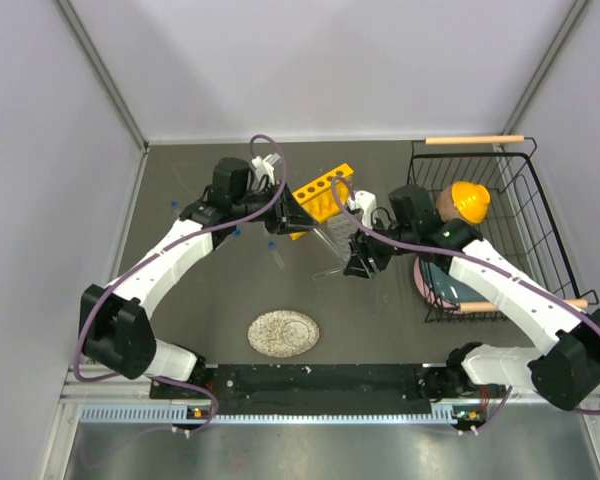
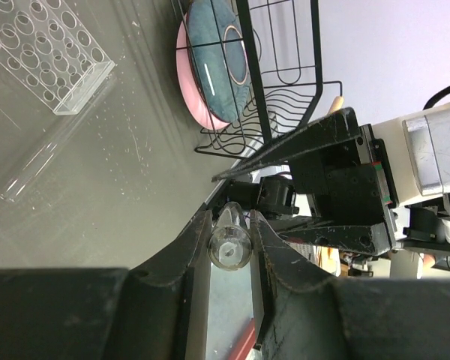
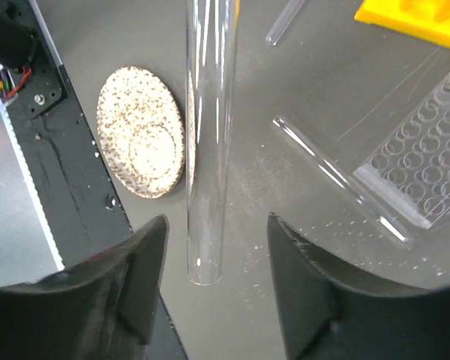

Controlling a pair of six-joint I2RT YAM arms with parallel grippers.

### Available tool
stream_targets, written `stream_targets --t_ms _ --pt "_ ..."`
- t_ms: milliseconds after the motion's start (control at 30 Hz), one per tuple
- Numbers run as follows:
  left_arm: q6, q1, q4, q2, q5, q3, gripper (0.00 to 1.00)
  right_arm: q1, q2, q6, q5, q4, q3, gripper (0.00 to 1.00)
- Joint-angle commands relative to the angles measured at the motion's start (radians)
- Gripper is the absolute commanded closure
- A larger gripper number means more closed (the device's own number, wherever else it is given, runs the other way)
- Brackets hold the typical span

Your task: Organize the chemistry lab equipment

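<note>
The tube lies slanted, so next I need to swing my left gripper outward, turn it to stand the slanted tube upright and lower it onto the yellow rack's basket-side end [image 1: 335,191].
The yellow six-hole rack [image 1: 318,197] stands at mid-table, with the clear gridded rack [image 1: 337,235] just in front of it. My left gripper [image 1: 270,172] is over the yellow rack's left end. In the left wrist view it [image 2: 229,225] is shut on a clear glass tube [image 2: 230,244], seen end-on. My right gripper [image 1: 358,262] is by the clear rack. Its jaws [image 3: 217,221] stand open with a long glass tube [image 3: 208,135] between them, untouched. Another tube [image 3: 337,180] lies beside the clear rack [image 3: 424,176]. Small blue-capped vials [image 1: 237,232] lie on the table left of the racks.
A round speckled plate [image 1: 283,333] lies near the front middle and shows in the right wrist view [image 3: 139,131]. A black wire basket [image 1: 500,200] with a pink bowl and an orange object stands at the right. Grey walls close the table in.
</note>
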Motion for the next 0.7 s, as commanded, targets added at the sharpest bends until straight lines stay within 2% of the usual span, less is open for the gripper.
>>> stream_targets --t_ms 0,67,167,267,467,667 --pt "0.023 -0.001 0.039 -0.063 -0.022 -0.018 0.9 -0.005 -0.036 -0.088 0.012 -0.029 0.033 0.34" --pt "0.034 -0.001 0.043 -0.08 -0.048 -0.026 0.91 -0.039 -0.059 -0.159 -0.035 -0.061 0.042 0.18" --pt "0.075 0.0 0.013 -0.09 -0.123 -0.012 0.91 -0.155 -0.102 -0.275 -0.11 -0.126 0.083 0.09" --pt "0.116 -0.001 -0.013 -0.077 -0.214 0.022 0.91 -0.269 -0.159 -0.348 -0.147 -0.159 0.146 0.07" --pt "0.192 -0.004 -0.055 0.015 -0.377 0.16 0.92 -0.424 -0.208 -0.353 -0.138 -0.154 0.229 0.06" --pt "0.273 -0.029 -0.085 0.15 -0.519 0.381 0.92 -0.58 -0.228 -0.274 -0.222 -0.033 0.151 0.06"
